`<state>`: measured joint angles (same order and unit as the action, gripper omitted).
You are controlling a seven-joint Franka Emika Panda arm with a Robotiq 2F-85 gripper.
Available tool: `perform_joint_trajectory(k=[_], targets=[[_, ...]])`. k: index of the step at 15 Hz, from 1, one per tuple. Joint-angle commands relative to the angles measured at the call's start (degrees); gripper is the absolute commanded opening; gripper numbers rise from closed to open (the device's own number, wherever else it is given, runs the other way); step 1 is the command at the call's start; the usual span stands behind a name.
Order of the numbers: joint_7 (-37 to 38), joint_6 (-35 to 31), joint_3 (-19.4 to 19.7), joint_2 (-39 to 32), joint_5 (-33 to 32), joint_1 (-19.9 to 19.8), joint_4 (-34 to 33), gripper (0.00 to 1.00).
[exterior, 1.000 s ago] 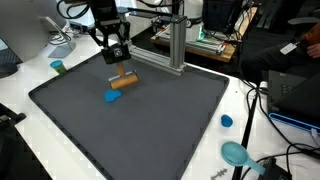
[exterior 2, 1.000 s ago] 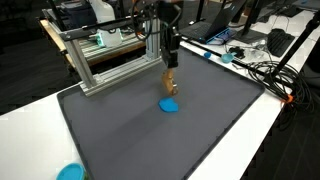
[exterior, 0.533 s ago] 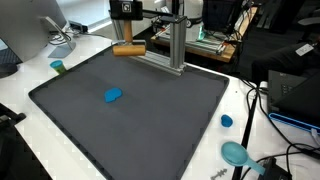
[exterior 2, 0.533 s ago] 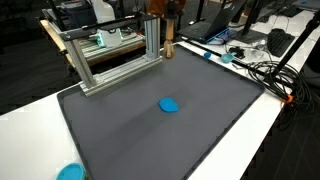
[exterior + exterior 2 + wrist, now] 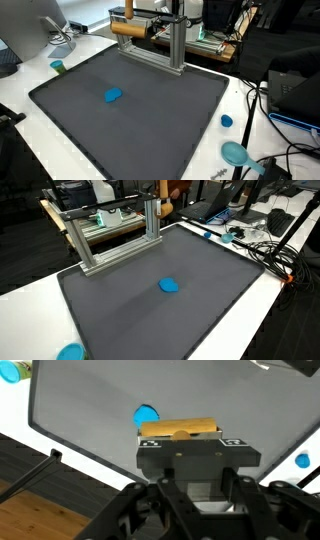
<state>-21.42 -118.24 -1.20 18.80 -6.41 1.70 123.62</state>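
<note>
The cylinder (image 5: 130, 29) comes down next into the gap between the frame's posts, as that is empty; my gripper turns square to the frame first, then releases.
My gripper (image 5: 125, 20) hangs high, out of sight above the top edge of the exterior views, shut on a brown wooden cylinder (image 5: 130, 29) held level in front of the aluminium frame. In the wrist view the cylinder (image 5: 180, 429) lies crosswise just beyond the gripper (image 5: 190, 440), whose black body hides the fingertips. A small blue flat object (image 5: 113, 96) lies alone on the dark grey mat (image 5: 160, 130), well below and apart from the cylinder; it also shows as the blue object (image 5: 170, 284) and the blue object (image 5: 146, 413).
An aluminium frame (image 5: 176, 45) stands along the mat's far edge, also seen as the frame (image 5: 110, 240). A small blue cap (image 5: 227, 121), a teal scoop (image 5: 236, 153) and a green cup (image 5: 58, 67) sit off the mat. Cables and equipment lie around the white table.
The gripper has risen from just above the mat beside the blue object to the top of the view, carrying the wooden cylinder up. The blue object stayed put.
</note>
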Motion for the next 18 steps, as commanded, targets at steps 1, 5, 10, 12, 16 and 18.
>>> perform_joint_trajectory(k=[1, 5, 10, 12, 16, 18], targets=[[0.41, -0.14, 0.68, 0.03, -0.29, 0.8, 0.23, 0.21], [8.43, 1.75, -1.07, 1.55, 0.55, 0.95, 4.3, 0.21], [17.74, -1.46, -1.75, 7.0, 5.93, 2.09, 12.85, 0.21], [20.19, -4.61, -0.79, 10.4, 7.83, 1.53, 16.86, 0.21], [21.11, -6.13, -0.73, 9.21, 5.91, 0.3, 16.87, 0.46], [21.29, -7.02, -0.46, 11.27, 5.85, -0.41, 18.71, 0.21]])
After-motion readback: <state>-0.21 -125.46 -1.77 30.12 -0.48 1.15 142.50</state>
